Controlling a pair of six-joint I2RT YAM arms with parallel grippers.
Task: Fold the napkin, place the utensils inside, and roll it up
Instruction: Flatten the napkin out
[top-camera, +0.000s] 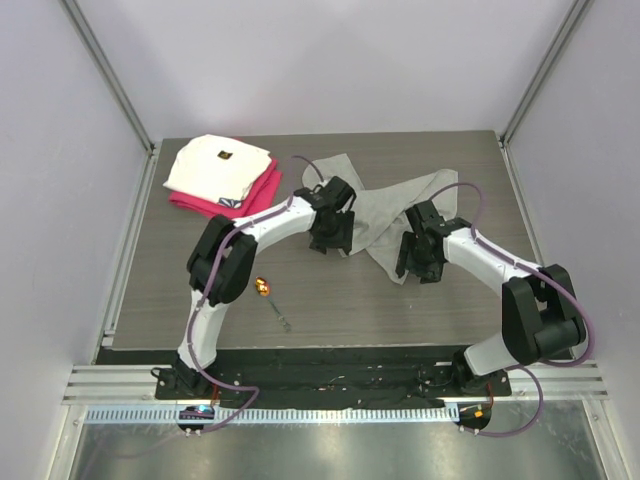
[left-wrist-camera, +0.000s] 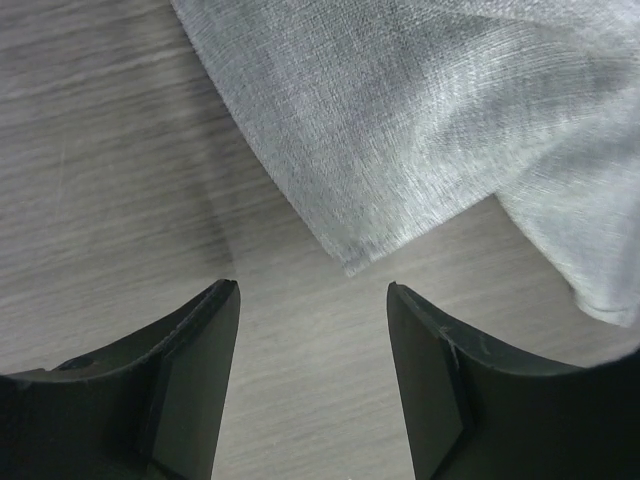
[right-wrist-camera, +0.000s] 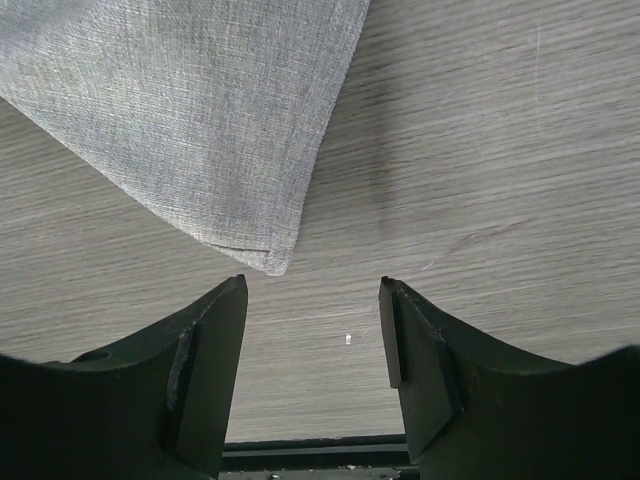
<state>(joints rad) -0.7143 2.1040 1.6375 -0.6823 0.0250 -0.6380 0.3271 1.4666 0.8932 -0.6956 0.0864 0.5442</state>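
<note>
The napkin's near corner (top-camera: 398, 279) is off-centre ahead of the open fingers, so my right gripper goes left in the top view and down onto it next.
The light-grey napkin (top-camera: 385, 215) lies crumpled at the middle back of the table. My left gripper (top-camera: 328, 243) is open and empty, just short of one napkin corner (left-wrist-camera: 355, 265). My right gripper (top-camera: 418, 270) is open and empty, just short of another napkin corner (right-wrist-camera: 272, 262). The utensil (top-camera: 272, 299), with a thin metal stem and an orange-yellow end, lies on the table nearer the front, left of centre, apart from both grippers. It does not show in the wrist views.
A folded white cloth (top-camera: 220, 166) with a small dark mark lies on a magenta-red folded cloth (top-camera: 262, 190) at the back left corner. The table's front edge with a black rail (right-wrist-camera: 310, 455) shows behind the right fingers. Grey walls enclose the table.
</note>
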